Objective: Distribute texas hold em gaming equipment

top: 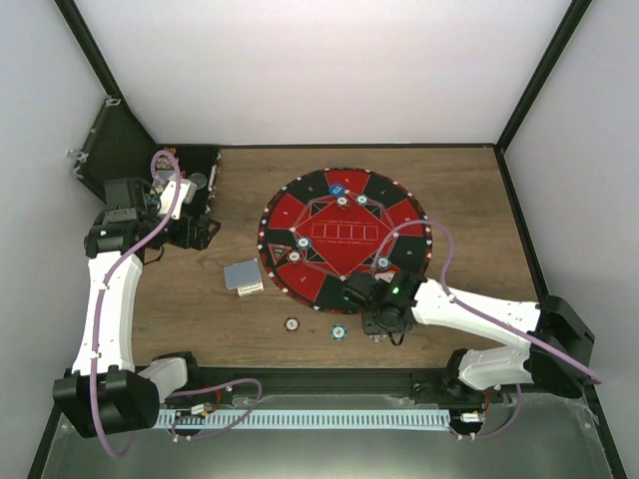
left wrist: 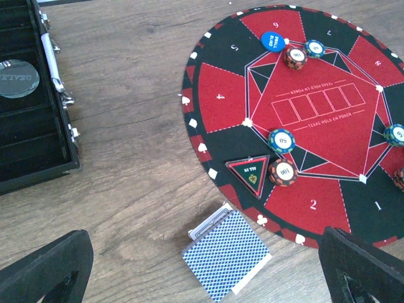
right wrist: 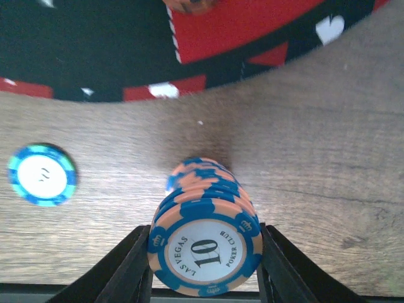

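My right gripper should next swing the stack of chips out and down onto the near red wedge [top: 296, 271] by the all-in marker, because that is to its left in the top view.
My right gripper [right wrist: 205, 252] is shut on a stack of orange-and-blue "10" chips [right wrist: 205, 240] over the wood just in front of the round mat [top: 344, 237]; it also shows in the top view [top: 384, 324]. A light-blue chip [right wrist: 41, 175] lies on the wood to its left. My left gripper [left wrist: 205, 271] is open and empty, above a deck of blue-backed cards [left wrist: 227, 252] that lies beside the mat's left edge. Several chips [left wrist: 281, 140] and a blue button [left wrist: 271, 40] lie on the mat.
An open black case [left wrist: 25, 113] with a round dealer button [left wrist: 17, 77] stands at the far left. A triangular all-in marker [left wrist: 249, 172] lies on the mat. Two loose chips [top: 292, 324] [top: 339, 330] lie on the wood near the front.
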### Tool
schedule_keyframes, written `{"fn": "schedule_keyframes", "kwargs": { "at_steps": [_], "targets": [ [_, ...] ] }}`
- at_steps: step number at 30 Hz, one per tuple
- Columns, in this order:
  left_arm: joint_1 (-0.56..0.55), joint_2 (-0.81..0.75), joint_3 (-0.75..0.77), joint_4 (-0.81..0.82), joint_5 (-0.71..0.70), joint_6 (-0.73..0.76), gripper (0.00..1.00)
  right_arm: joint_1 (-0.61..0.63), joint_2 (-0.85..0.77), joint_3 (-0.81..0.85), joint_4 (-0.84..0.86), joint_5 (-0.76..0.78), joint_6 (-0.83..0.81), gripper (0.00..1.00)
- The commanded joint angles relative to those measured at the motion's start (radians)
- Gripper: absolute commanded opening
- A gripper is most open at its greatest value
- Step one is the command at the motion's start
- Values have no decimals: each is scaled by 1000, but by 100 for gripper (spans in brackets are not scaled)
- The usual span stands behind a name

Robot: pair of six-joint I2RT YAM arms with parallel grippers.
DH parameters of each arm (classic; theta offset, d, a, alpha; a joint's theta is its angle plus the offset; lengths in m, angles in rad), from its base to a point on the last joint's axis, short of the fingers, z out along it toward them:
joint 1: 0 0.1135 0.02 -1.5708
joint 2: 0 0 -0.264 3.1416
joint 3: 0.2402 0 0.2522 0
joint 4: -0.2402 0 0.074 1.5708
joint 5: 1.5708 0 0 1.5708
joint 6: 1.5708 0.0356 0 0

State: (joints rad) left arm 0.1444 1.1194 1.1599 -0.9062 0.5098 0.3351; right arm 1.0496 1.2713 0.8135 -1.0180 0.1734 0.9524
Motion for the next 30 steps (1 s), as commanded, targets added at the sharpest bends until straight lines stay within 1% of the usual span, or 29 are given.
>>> {"fn": "schedule_keyframes", "kwargs": {
  "at_steps": [1,6,15,19,22,30],
  "targets": [
    [6,-15,37,10,14,-7,100,7,-5,126,-61,67,-14,17],
    [6,-11,44,8,13,-11,100,7,78,256,-50,89,-86,17],
    [6,-11,50,0,6,-14,100,-11,414,521,115,71,-274,17],
    [6,-13,50,-6,-2,-7,100,-63,550,572,207,26,-346,17],
    [5,-10,51,-8,-4,-8,100,-89,622,609,252,0,-378,17],
    [6,2,58,1,4,-18,100,-88,777,747,276,-56,-432,17]
  ]
}}
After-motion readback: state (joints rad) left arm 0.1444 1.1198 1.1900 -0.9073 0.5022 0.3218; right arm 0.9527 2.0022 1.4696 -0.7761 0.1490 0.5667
